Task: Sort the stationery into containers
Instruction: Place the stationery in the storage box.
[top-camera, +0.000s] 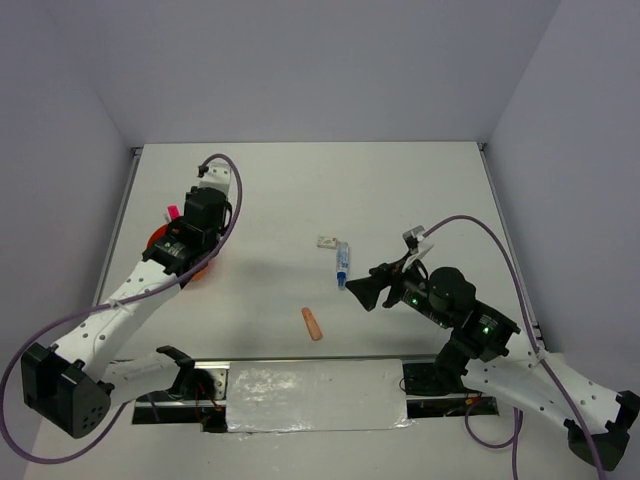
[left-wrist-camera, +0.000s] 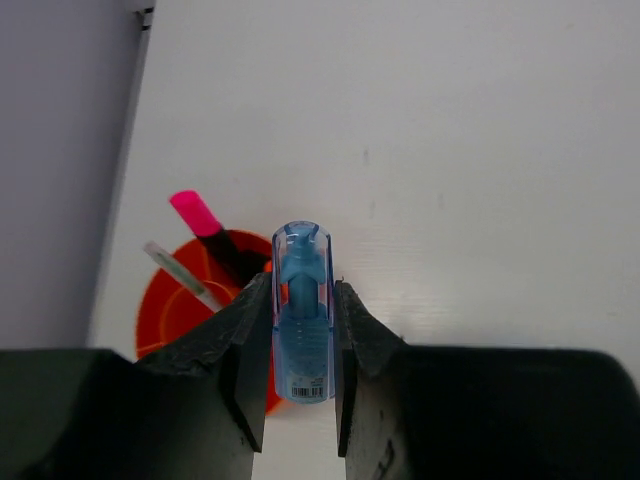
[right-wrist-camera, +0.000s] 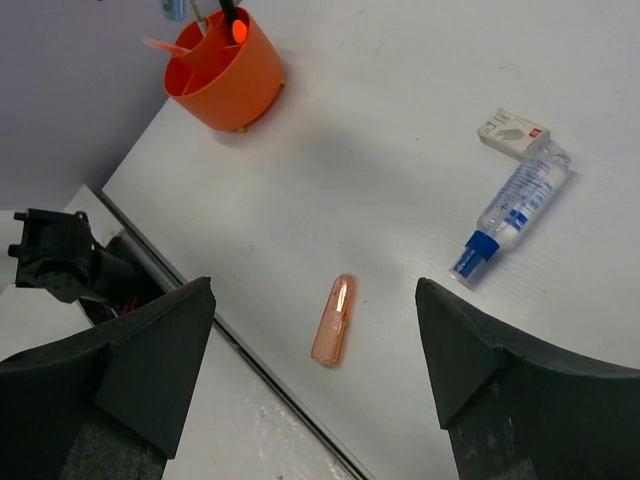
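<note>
The blue marker (left-wrist-camera: 302, 330) is hanging above the tub's edge. My left gripper will lower it into the tub next, on the side away from the wall.
My left gripper (left-wrist-camera: 303, 285) is shut on a small translucent blue marker (left-wrist-camera: 302, 330), held above the edge of the round orange tub (left-wrist-camera: 165, 310). A pink-capped highlighter (left-wrist-camera: 195, 212) and a thin pen (left-wrist-camera: 180, 270) stand in the tub. From above, the left gripper (top-camera: 190, 243) hides most of the tub (top-camera: 203, 268). My right gripper (right-wrist-camera: 315, 290) stands open above a peach oblong eraser (right-wrist-camera: 334, 320) that lies on the table. A clear tube with a blue cap (right-wrist-camera: 515, 205) lies beside a white block (right-wrist-camera: 512, 132).
The tub (right-wrist-camera: 225, 75) sits near the table's left wall. The eraser (top-camera: 313, 323) lies close to the near edge strip (top-camera: 315, 395). The clear tube (top-camera: 343, 265) and white block (top-camera: 326, 241) lie mid-table, just left of the right gripper (top-camera: 365, 290).
</note>
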